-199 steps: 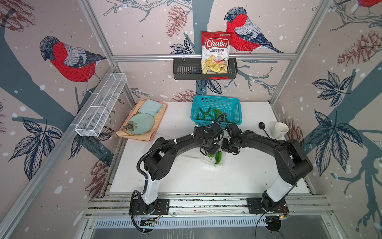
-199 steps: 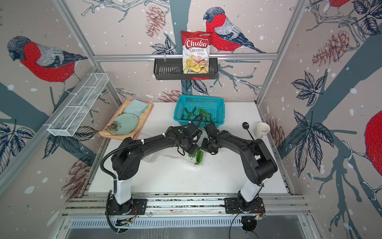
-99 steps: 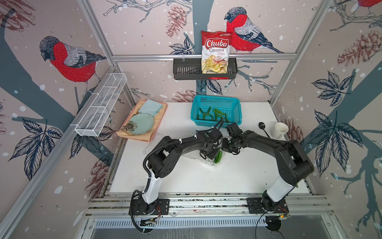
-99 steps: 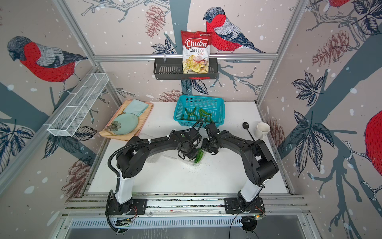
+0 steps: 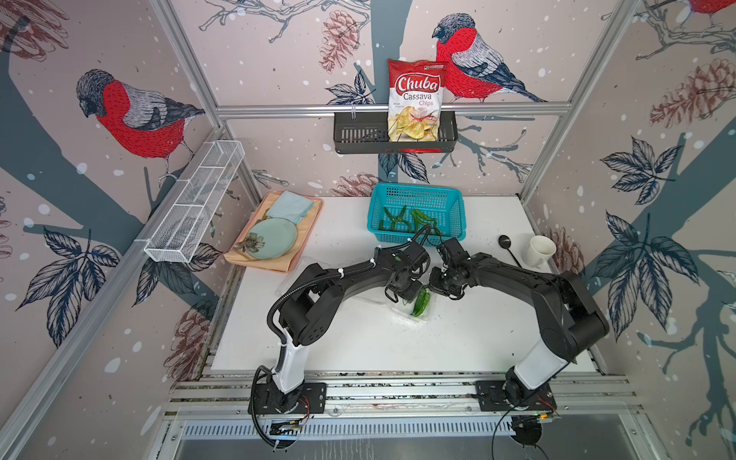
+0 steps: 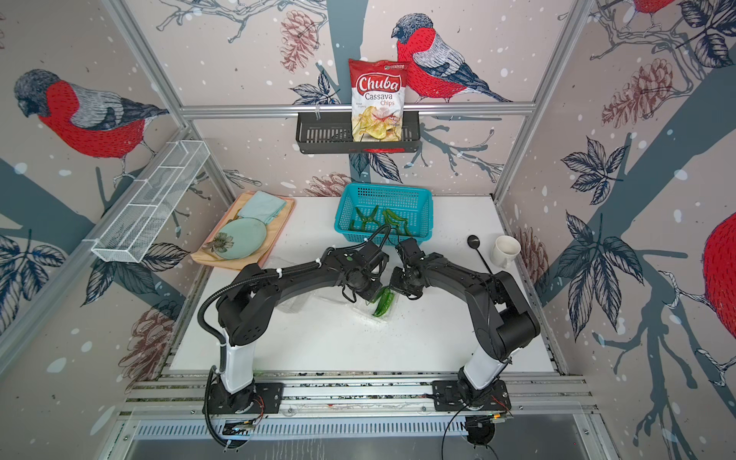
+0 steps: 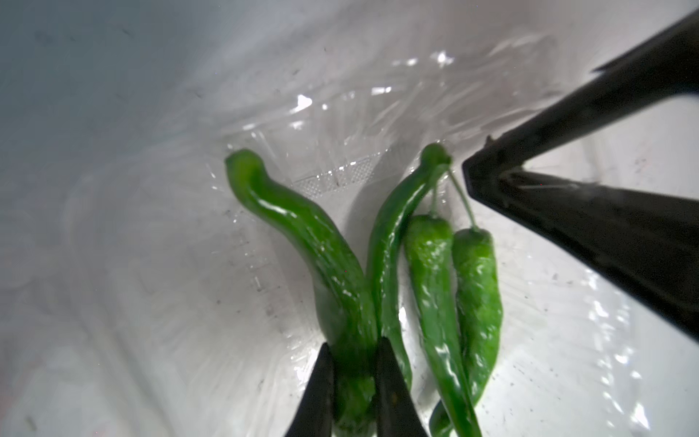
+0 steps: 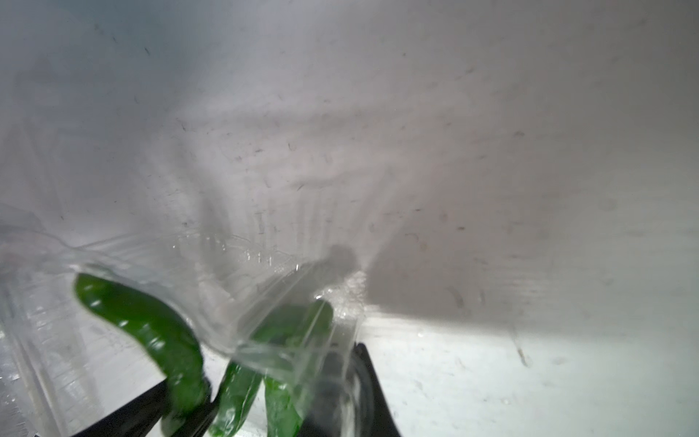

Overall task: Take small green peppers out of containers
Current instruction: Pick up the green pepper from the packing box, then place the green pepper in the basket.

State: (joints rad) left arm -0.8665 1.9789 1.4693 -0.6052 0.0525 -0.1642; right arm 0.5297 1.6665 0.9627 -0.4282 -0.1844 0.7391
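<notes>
I need to lift my left gripper, move it outward to the turquoise basket, which stands there and already holds peppers, then lower it and release the pepper inside.
An open clear container (image 5: 423,314) (image 6: 384,312) lies mid-table with several small green peppers (image 5: 420,302) (image 6: 382,302) in it. In the left wrist view my left gripper (image 7: 353,378) is shut on the thick end of one curved pepper (image 7: 302,234); the other peppers (image 7: 431,265) lie right beside it. My right gripper (image 8: 348,382) (image 7: 471,170) is shut on the container's thin clear wall (image 8: 287,340) at its far end. Both grippers meet over the container in both top views, left (image 5: 410,292) and right (image 5: 434,284). More peppers (image 5: 402,221) lie in the turquoise basket (image 5: 454,199).
A second clear container (image 6: 298,304) lies under my left arm. A black spoon (image 5: 507,247) and white mug (image 5: 539,251) stand at the right. At the left a green plate (image 5: 271,239) and cloth rest on an orange mat. A chips bag (image 5: 416,99) sits in the wall rack.
My left gripper opened, dipped into the container and closed on a pepper. The right gripper has stayed shut on the container's wall without moving.
</notes>
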